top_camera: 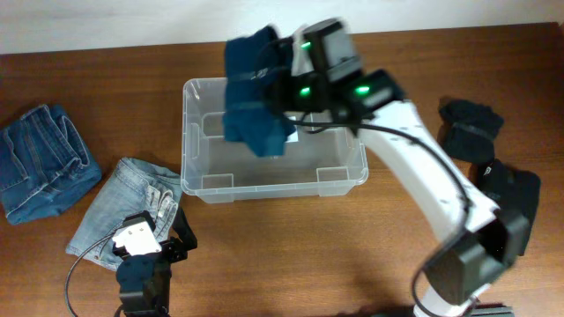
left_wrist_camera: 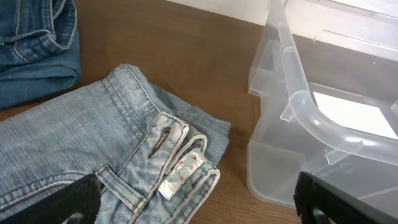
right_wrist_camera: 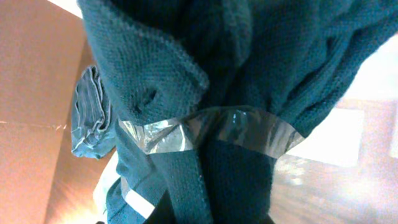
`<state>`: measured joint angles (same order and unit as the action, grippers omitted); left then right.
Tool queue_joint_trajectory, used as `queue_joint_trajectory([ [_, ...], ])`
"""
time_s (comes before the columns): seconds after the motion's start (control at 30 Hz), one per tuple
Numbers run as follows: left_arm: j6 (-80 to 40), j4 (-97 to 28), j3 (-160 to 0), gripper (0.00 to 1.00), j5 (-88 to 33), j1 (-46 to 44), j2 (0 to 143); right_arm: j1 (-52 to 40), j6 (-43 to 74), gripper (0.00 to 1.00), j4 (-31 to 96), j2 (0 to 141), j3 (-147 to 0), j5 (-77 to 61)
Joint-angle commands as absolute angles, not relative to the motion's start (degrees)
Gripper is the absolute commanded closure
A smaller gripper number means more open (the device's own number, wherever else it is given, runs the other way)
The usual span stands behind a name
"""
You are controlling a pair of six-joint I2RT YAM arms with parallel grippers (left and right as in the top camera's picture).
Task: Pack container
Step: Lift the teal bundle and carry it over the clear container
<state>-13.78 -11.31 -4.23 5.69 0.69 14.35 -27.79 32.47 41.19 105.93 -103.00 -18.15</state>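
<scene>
The container's end next to the light blue jeans is still empty. So I should next move my right gripper down into that end and let go of the sweater [top_camera: 256,106] on the container's bottom.
The clear container [top_camera: 275,183] stands at the table's middle, and its near corner shows in the left wrist view [left_wrist_camera: 298,106]. My right gripper [top_camera: 284,88] is shut on a dark teal knitted sweater [top_camera: 256,106] and holds it hanging over the container's back left part. In the right wrist view the sweater [right_wrist_camera: 205,74] fills the frame, the fingers [right_wrist_camera: 211,208] are buried in it, and a clear plastic band [right_wrist_camera: 155,134] crosses it. My left gripper [top_camera: 148,248] is open and empty, low over folded light blue jeans [top_camera: 119,202], which also show in the left wrist view [left_wrist_camera: 93,143].
Folded dark blue jeans [top_camera: 44,167] lie at the far left and also show in the left wrist view [left_wrist_camera: 37,43]. A black garment [top_camera: 471,128] lies at the right edge beside the right arm's base. A white label [left_wrist_camera: 348,115] shows on the container's base.
</scene>
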Motion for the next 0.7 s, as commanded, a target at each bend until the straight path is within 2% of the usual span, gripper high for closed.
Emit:
queue_joint_trajectory([
  [0.0,-13.89,-11.14,-3.44,0.01,4.71,0.86,13.89,-30.59,38.68,0.96,39.11,108.55,-103.68,-17.28],
  [0.23,-13.89,-11.14,-3.44,0.01,4.71,0.86,13.89,-33.95,38.61,0.96,38.83,113.8,-103.68,-17.3],
  [0.67,-13.89,-11.14,-3.44,0.01,4.71,0.86,13.89,-35.31,37.78,0.96,38.98,114.93,-100.64,-13.67],
])
